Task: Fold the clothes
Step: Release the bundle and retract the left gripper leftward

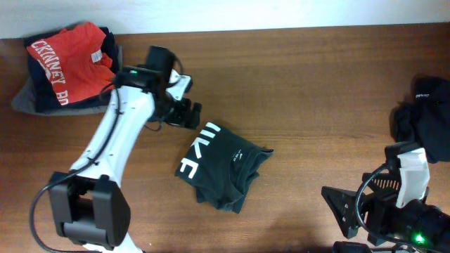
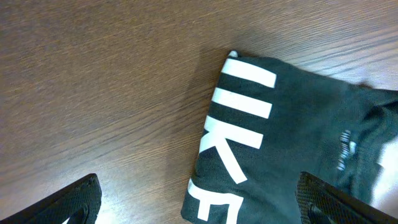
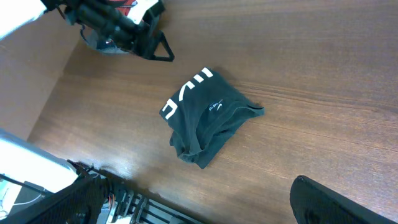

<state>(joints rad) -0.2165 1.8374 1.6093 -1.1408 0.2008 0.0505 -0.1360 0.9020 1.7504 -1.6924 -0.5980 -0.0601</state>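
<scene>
The dark green T-shirt's lettered edge (image 1: 196, 148) (image 2: 213, 145) is below and back of the open fingers of my left gripper, so my left gripper will move down and back onto it next.
A folded dark green T-shirt (image 1: 221, 167) with large white lettering lies in the middle of the table, its lower part bunched. My left gripper (image 1: 192, 114) hovers open just off its upper-left corner, holding nothing. In the left wrist view the shirt (image 2: 292, 137) fills the right half, and the gripper (image 2: 199, 210) has its fingers (image 2: 69, 202) spread wide over the shirt's lettered edge. A heap of dark clothes (image 1: 425, 116) sits at the right edge. My right gripper (image 1: 344, 225) stands open near the front right, apart from the shirt (image 3: 208, 121).
A stack of folded garments topped by a red shirt with white lettering (image 1: 67, 67) lies at the back left corner. The left arm (image 1: 116, 144) reaches diagonally across the table's left side. The table's front edge (image 3: 186, 208) lies below the right gripper.
</scene>
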